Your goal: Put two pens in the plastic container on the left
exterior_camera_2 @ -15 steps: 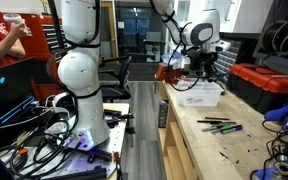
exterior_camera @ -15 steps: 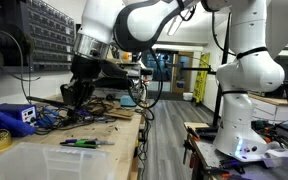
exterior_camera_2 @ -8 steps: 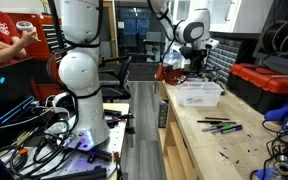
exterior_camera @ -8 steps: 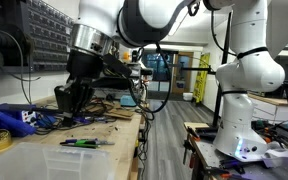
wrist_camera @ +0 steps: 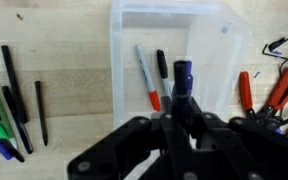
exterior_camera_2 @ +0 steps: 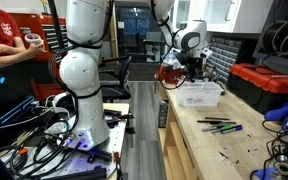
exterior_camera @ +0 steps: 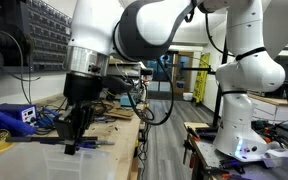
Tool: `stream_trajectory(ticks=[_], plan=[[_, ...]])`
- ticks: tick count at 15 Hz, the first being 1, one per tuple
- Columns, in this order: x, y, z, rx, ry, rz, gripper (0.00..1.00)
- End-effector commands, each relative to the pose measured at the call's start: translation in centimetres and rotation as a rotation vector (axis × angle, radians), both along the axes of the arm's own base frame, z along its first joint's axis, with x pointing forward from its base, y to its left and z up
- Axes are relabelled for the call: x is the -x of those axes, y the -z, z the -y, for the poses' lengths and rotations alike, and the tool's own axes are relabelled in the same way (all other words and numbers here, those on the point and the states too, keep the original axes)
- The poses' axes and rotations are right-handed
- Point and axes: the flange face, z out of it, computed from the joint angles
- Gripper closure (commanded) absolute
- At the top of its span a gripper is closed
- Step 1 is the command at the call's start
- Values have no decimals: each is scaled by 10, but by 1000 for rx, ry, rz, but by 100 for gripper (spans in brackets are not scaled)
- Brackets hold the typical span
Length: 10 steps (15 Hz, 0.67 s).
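Observation:
The dark blue pen needs to go down toward the pens inside the container next, and the robot's gripper should then let go of it there.
In the wrist view my gripper (wrist_camera: 181, 108) is shut on a dark blue pen (wrist_camera: 182, 76) and holds it upright over the clear plastic container (wrist_camera: 120, 60). A white pen with a red cap (wrist_camera: 149, 80) and a short black pen (wrist_camera: 162, 65) lie inside the container. Several more pens (wrist_camera: 12, 100), black, green and blue, lie on the wooden bench left of it. In both exterior views the gripper (exterior_camera: 74, 135) (exterior_camera_2: 193, 72) hangs just above the container (exterior_camera: 29, 160) (exterior_camera_2: 199, 97). The loose pens (exterior_camera_2: 220, 125) also show in an exterior view.
Red-handled pliers (wrist_camera: 269, 92) lie right of the container. A blue box (exterior_camera: 12, 117) and tangled cables (exterior_camera: 104, 108) sit further along the bench, with a tin of brass wool (exterior_camera: 0, 138) near the container. My arm's base (exterior_camera_2: 81, 133) and a person (exterior_camera_2: 6, 40) stand beside the bench.
The arm has carried the blue pen along the bench from the loose pens to a spot above the container. The gripper has stayed shut.

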Motion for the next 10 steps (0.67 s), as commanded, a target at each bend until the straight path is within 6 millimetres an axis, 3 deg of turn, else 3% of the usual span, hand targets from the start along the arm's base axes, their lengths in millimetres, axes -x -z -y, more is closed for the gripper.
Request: stream_trajectory(ticks=[1,3,4,6,10], plan=[[-14,24,-5,6,-2,-40,96],[-18,35,-8,8,-1,-60,96],[-20,37,-9,8,-4,-64,59],[-23,33,-10,5,-4,-64,52],[-27,8,-7,-15,-5,-31,26]])
